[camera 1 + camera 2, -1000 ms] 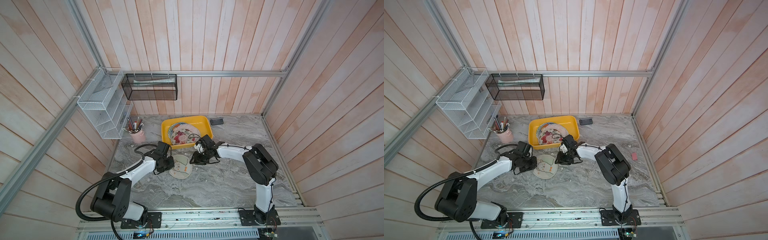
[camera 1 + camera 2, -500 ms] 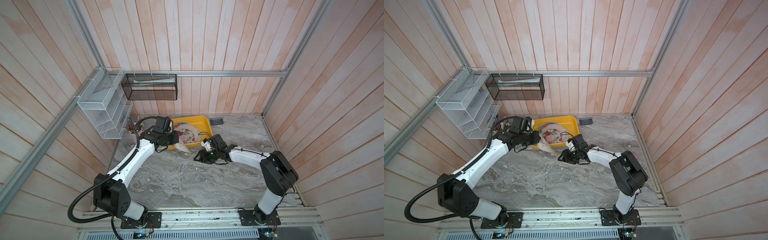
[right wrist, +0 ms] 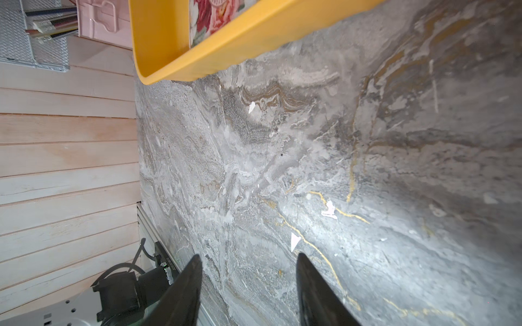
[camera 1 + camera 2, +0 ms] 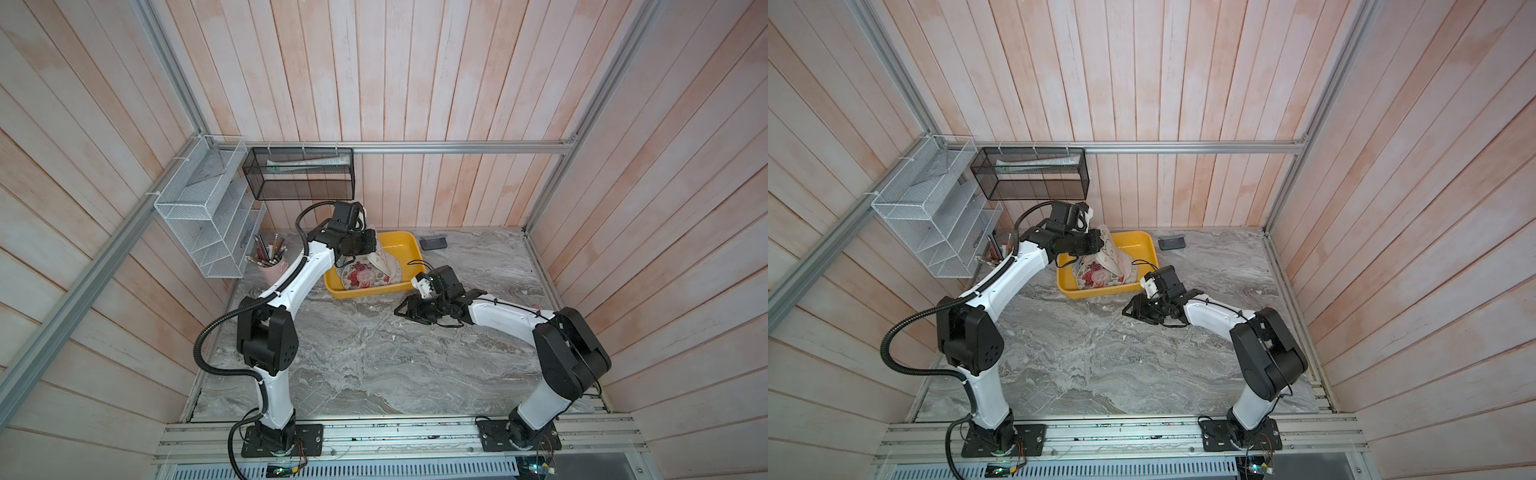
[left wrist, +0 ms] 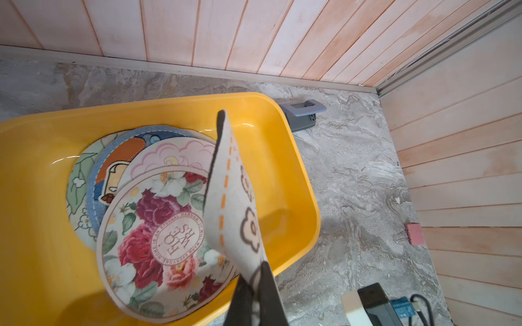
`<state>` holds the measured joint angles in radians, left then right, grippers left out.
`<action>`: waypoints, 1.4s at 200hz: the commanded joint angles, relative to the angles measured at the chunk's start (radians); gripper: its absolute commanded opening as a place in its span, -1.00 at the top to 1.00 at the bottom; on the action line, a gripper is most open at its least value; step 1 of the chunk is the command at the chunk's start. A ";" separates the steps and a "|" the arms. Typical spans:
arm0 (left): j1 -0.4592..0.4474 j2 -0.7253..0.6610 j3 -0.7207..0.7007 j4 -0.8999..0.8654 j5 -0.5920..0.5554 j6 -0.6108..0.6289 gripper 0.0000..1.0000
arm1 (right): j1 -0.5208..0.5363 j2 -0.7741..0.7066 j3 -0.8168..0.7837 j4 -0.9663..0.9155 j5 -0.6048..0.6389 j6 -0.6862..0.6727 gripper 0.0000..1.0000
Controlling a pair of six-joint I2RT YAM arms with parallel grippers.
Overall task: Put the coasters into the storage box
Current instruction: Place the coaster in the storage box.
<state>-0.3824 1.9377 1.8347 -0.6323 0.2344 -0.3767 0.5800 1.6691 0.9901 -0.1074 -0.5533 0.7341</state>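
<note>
The cream coaster comes down onto the rose-printed coaster in the yellow storage box next. My left gripper then releases its edge, since it still hangs above that stack.
The yellow storage box stands at the back of the marble table, seen in both top views. Several coasters lie stacked in it, a rose-printed one on top, over a blue and a pink one. My left gripper is shut on the edge of a cream coaster with orange stitching, which hangs on edge above the box. My right gripper is open and holds nothing, low over the table just in front of the box's near right corner.
A pink cup of pencils stands left of the box below the white wire rack. A black mesh basket hangs on the back wall. A small grey object lies to the right of the box and a pink clip by the right wall.
My left arm lifted the cream coaster off the table and carried it back over the box. My right arm drew away to the right, and its jaws opened wider.
</note>
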 commanded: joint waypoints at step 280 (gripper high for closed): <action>0.154 -0.418 -0.773 0.437 -0.176 0.084 -0.99 | -0.217 -0.132 0.045 -0.126 0.110 -0.239 -0.74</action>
<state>-0.2413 1.6070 1.1664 -0.2573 0.1276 -0.2974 0.4088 1.5711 0.9874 -0.1806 -0.5121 0.6090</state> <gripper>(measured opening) 0.963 0.824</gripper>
